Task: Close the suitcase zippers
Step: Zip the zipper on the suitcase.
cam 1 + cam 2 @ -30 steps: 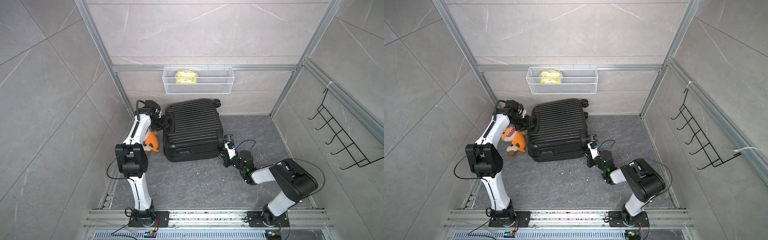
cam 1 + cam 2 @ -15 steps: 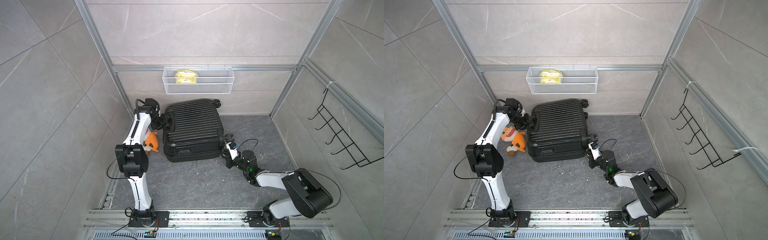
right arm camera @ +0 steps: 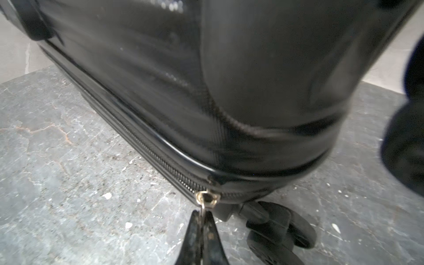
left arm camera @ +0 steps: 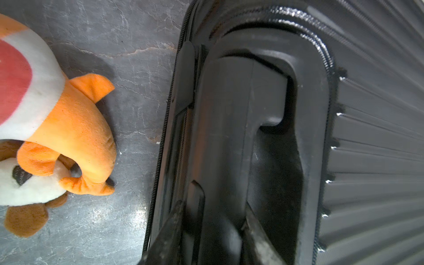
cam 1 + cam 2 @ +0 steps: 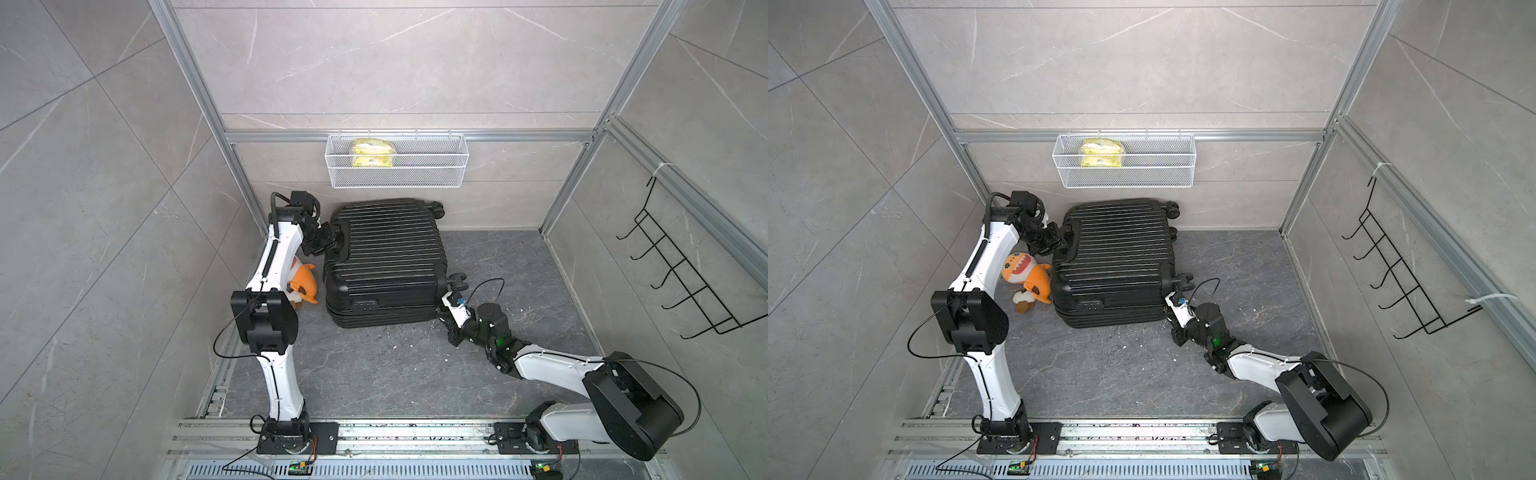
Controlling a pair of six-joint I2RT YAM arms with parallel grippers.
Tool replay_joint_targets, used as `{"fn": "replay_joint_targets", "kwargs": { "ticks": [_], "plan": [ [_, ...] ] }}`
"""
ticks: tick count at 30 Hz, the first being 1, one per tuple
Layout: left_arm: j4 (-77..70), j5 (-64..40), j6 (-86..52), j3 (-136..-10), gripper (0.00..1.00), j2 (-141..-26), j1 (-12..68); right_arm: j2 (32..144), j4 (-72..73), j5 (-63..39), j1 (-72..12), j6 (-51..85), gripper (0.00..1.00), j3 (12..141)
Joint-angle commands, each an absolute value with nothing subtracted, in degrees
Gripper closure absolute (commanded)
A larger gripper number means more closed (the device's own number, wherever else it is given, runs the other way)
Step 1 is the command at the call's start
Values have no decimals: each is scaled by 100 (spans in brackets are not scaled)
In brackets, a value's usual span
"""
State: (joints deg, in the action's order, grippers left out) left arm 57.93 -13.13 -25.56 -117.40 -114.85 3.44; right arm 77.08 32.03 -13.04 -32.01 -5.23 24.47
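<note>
That side of the suitcase is far from the pull tab. I need to move my left gripper only a little further with the moulded handle before I release it.
The black ribbed suitcase (image 5: 384, 266) (image 5: 1113, 262) lies flat on the floor by the back wall in both top views. My left gripper (image 5: 330, 239) (image 5: 1061, 241) (image 4: 213, 213) is at its left side, shut on the moulded handle (image 4: 229, 114), one finger on each side of the bar. My right gripper (image 5: 441, 309) (image 5: 1166, 309) (image 3: 202, 214) sits low at the near right corner, shut on the metallic pull tab hanging from the zipper slider (image 3: 207, 198). The zipper track (image 3: 149, 142) (image 4: 160, 142) runs along the seam.
An orange plush toy (image 5: 303, 282) (image 5: 1025, 274) (image 4: 68, 128) lies on the floor a little way off the case's left side. A spinner wheel (image 3: 280, 227) sits right beside my right fingers. A wire basket (image 5: 397, 183) hangs on the back wall, a black hook rack (image 5: 681, 282) on the right wall.
My right arm's elbow has swung out to the right and dropped low; its gripper has crept slightly nearer along the corner with the pull tab. The left arm's wrist has moved slightly toward the back wall.
</note>
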Motion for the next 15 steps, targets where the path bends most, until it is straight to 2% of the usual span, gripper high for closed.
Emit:
{"fn": "replay_joint_targets", "kwargs": {
  "ticks": [1, 7, 15],
  "plan": [
    [4533, -1213, -4327, -11584, 100, -10864, 460, 7471, 2736, -1788, -3612, -764, 100, 2691],
    [3866, -911, -4930, -10666, 100, -10487, 719, 7558, 2481, -1316, -3980, -731, 100, 3028],
    [3158, 182, -5900, -9399, 100, -9715, 1297, 7611, 2329, -1019, -4521, -683, 100, 3365]
  ]
}}
